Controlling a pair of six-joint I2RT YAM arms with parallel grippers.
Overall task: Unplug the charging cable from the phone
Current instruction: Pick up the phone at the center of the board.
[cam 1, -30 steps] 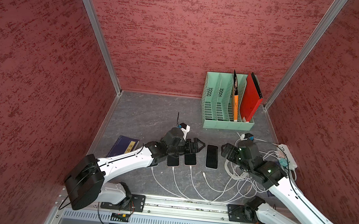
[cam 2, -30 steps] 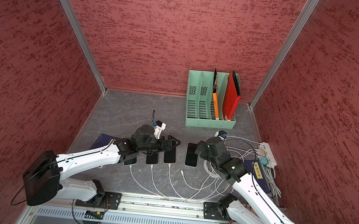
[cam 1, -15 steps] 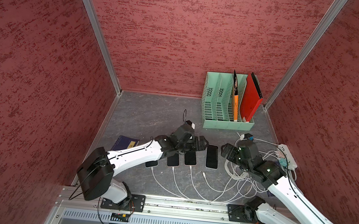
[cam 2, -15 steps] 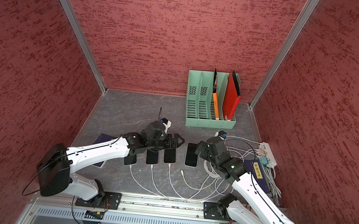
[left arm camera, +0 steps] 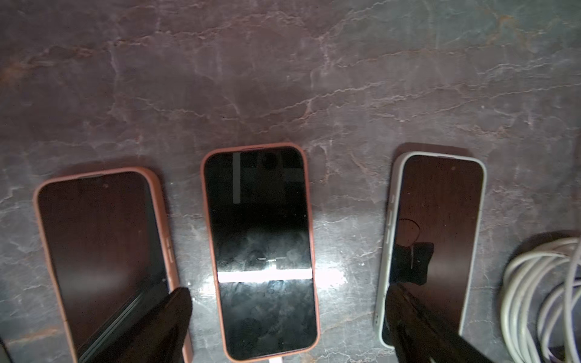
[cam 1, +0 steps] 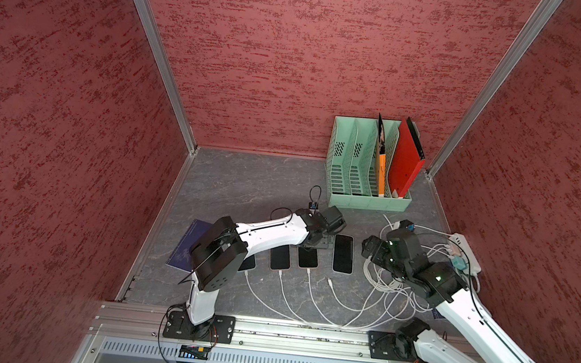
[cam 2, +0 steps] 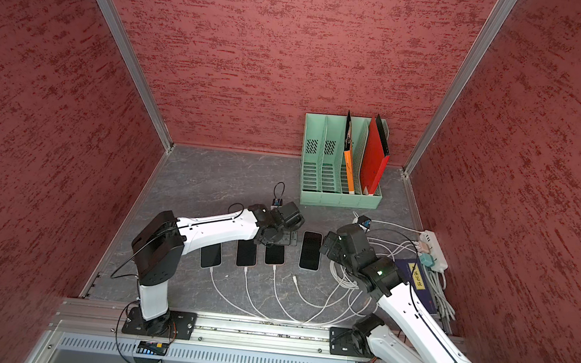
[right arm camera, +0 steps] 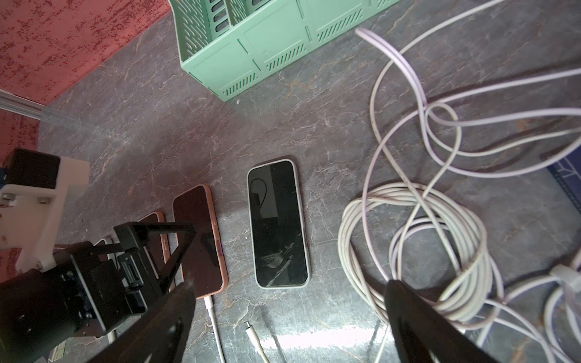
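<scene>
My left gripper lowers with open fingers around the middle of the pink-cased phone (cam 1: 307, 254) (left arm camera: 261, 251) next and closes on its long edges, since the phone lies below.
Several dark-screened phones lie in a row on the grey table. White charging cables (cam 1: 309, 282) are plugged into the three on the left. My left gripper (cam 1: 318, 242) hangs open just above the third one, a pink-cased phone (left arm camera: 261, 251). In the left wrist view its black fingers (left arm camera: 169, 320) stand either side of that phone, apart from it, and the plug (left arm camera: 275, 360) shows at the phone's near end. The white-cased phone (right arm camera: 276, 226) on the right has no cable in it; a loose cable end (right arm camera: 253, 328) lies near it. My right gripper (right arm camera: 290, 287) is open and empty beside it.
A green file holder (cam 1: 367, 197) with orange and red folders stands at the back right. A coil of white cables (cam 1: 388, 282) and a power strip (cam 1: 465, 252) lie by the right arm. A blue booklet (cam 1: 186, 248) lies at the left.
My left arm has swung to the right along the row, bringing its open gripper over the third phone. The right arm has stayed still.
</scene>
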